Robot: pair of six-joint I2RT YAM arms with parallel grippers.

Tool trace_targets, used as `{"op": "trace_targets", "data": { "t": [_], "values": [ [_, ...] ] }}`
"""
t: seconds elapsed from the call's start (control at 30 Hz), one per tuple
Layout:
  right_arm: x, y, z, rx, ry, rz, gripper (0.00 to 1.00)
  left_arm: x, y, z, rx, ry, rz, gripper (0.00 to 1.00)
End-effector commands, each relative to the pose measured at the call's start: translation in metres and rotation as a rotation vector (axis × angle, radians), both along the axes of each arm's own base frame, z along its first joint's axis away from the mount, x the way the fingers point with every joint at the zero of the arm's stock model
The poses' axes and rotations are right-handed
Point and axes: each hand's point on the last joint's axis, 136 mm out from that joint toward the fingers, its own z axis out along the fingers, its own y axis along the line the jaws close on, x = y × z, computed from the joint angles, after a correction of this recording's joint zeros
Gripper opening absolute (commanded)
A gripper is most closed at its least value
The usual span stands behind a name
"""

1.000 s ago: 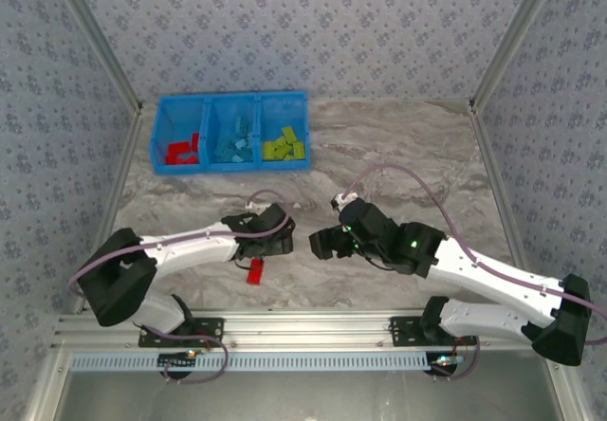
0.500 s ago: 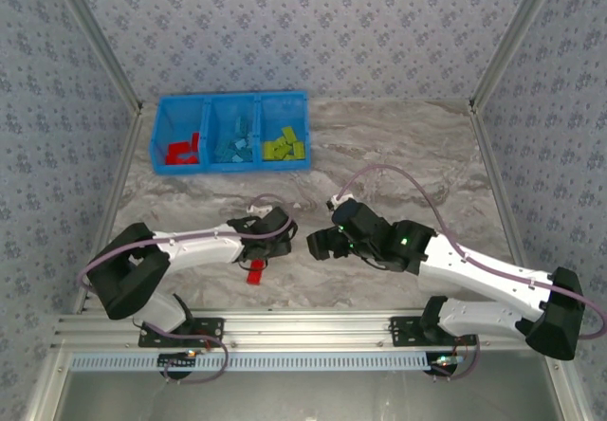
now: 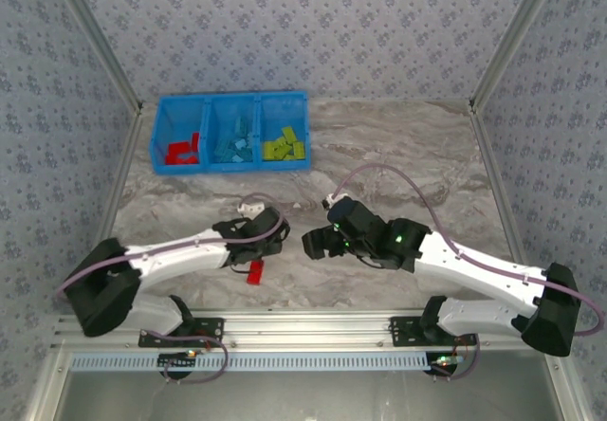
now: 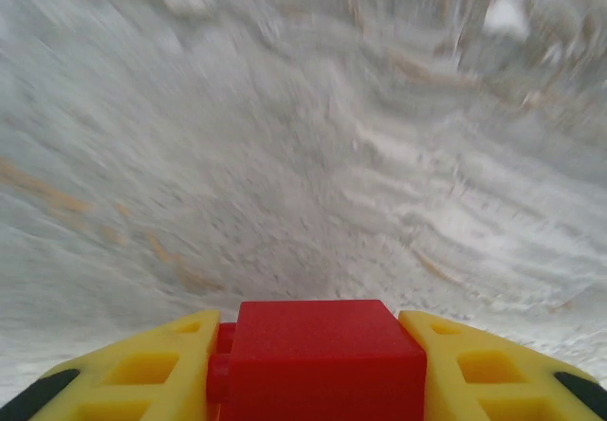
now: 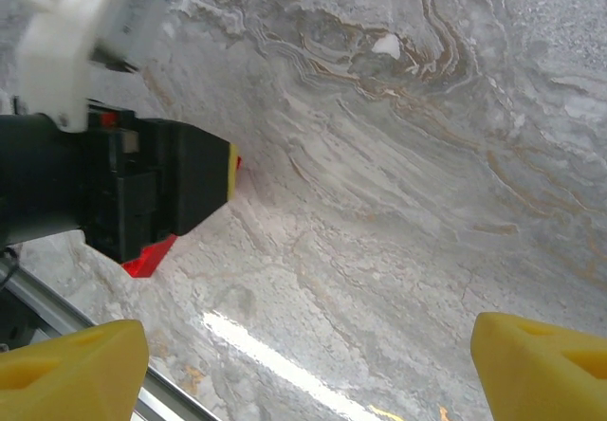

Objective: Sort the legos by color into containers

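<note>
Next, my left gripper should lift the red lego outward over the container holding red legos, then release it.
In the left wrist view my left gripper (image 4: 313, 331) is shut on a red lego (image 4: 322, 369), which fills the gap between the yellow fingers (image 4: 152, 369) just above the marble. From above, that gripper (image 3: 278, 241) sits at the table's middle front. A second red lego (image 3: 254, 271) lies on the table beside its wrist and also shows in the right wrist view (image 5: 147, 258). My right gripper (image 3: 316, 243) faces the left one, open and empty (image 5: 308, 374). The containers (image 3: 230, 99) stand at the back left, holding red (image 3: 180, 151), light blue (image 3: 233, 148) and yellow-green legos (image 3: 284, 144).
The marble table (image 3: 398, 155) runs right and back from the grippers. Patterned walls close in the sides and back. A metal rail (image 3: 303, 326) runs along the near edge. The left arm's black wrist (image 5: 123, 193) is close in front of the right gripper.
My left gripper has closed on a red lego, and its arm has stretched lower and leftward at the base. The right gripper crept slightly left, staying open.
</note>
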Motion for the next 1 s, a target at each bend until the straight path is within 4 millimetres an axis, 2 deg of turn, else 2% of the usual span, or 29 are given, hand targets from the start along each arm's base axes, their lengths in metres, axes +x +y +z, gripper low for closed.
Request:
{"op": "trace_targets", "data": {
  "t": [0.0,0.1,0.23,0.33,0.4,0.47,0.63,0.7,0.83,0.9,0.97],
  "values": [
    [0.010,0.000,0.024,0.050,-0.057,-0.055,0.91,0.022,0.034,0.054,0.100,-0.170,0.076,0.31],
    [0.014,-0.002,0.030,0.065,-0.083,-0.073,0.91,0.045,0.063,0.083,0.099,-0.249,0.145,0.31],
    [0.019,-0.009,0.032,0.069,-0.093,-0.134,0.91,0.090,0.115,0.122,0.071,-0.360,0.304,0.28],
    [0.021,-0.016,0.033,0.055,-0.094,-0.161,0.92,0.125,0.152,0.144,0.044,-0.389,0.418,0.28],
    [0.021,-0.020,0.035,0.056,-0.098,-0.172,0.92,0.149,0.171,0.149,0.026,-0.383,0.469,0.27],
    [0.021,-0.022,0.038,0.063,-0.102,-0.175,0.93,0.176,0.187,0.150,0.008,-0.364,0.510,0.27],
    [0.022,-0.030,0.053,0.061,-0.123,-0.177,0.94,0.251,0.216,0.136,-0.067,-0.273,0.558,0.27],
    [0.024,-0.034,0.062,0.065,-0.143,-0.182,0.94,0.275,0.228,0.126,-0.084,-0.259,0.581,0.27],
    [0.024,-0.046,0.066,0.035,-0.171,-0.180,0.95,0.319,0.248,0.109,-0.097,-0.235,0.596,0.28],
    [0.025,-0.052,0.066,0.034,-0.177,-0.191,0.96,0.335,0.252,0.095,-0.093,-0.194,0.588,0.33],
    [0.027,-0.058,0.065,0.034,-0.181,-0.206,0.96,0.347,0.256,0.088,-0.090,-0.178,0.586,0.44]
  ]
}}
